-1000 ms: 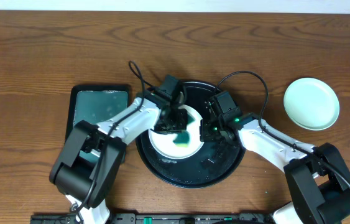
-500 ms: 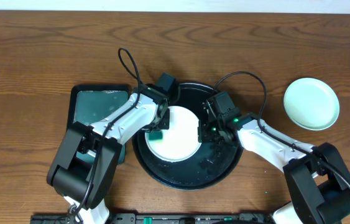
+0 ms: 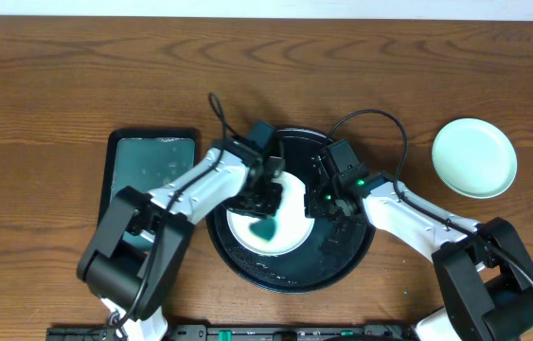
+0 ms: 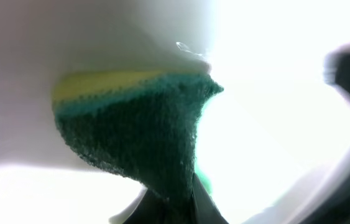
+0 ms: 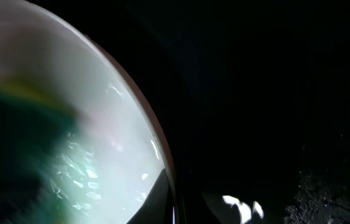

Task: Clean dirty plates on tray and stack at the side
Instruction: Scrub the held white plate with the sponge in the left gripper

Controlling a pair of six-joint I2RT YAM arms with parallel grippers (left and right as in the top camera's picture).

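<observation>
The bottom of the dark green tray is open, so my left gripper needs to wipe toward the plate's pinched rim, lift off the plate, move across to the dark green tray (image 3: 151, 168) and bring the sponge down there.
A white plate (image 3: 292, 225) lies on the round black tray (image 3: 342, 260). My left gripper (image 3: 268, 210) is shut on a green and yellow sponge (image 3: 266, 231) and presses it onto the middle of the plate. In the left wrist view the sponge (image 4: 143, 130) lies flat against the white plate (image 4: 274, 112) above the jaws (image 4: 175, 208). My right gripper (image 3: 318, 201) is shut on the plate's right rim; the right wrist view shows the fingers (image 5: 176, 200) pinching the rim of the plate (image 5: 100, 124). A mint-green plate (image 3: 474, 158) sits on the bare wood at the right. No third plate shows.
A dark green rectangular tray (image 3: 152, 163) lies left of the black tray, partly under my left arm. The black tray floor (image 5: 274, 93) is wet with droplets. Both arms' cables loop above the tray.
My left gripper swept the sponge to the plate's left edge, then back to the plate's middle and a little toward the front. The right gripper kept its hold on the rim.
</observation>
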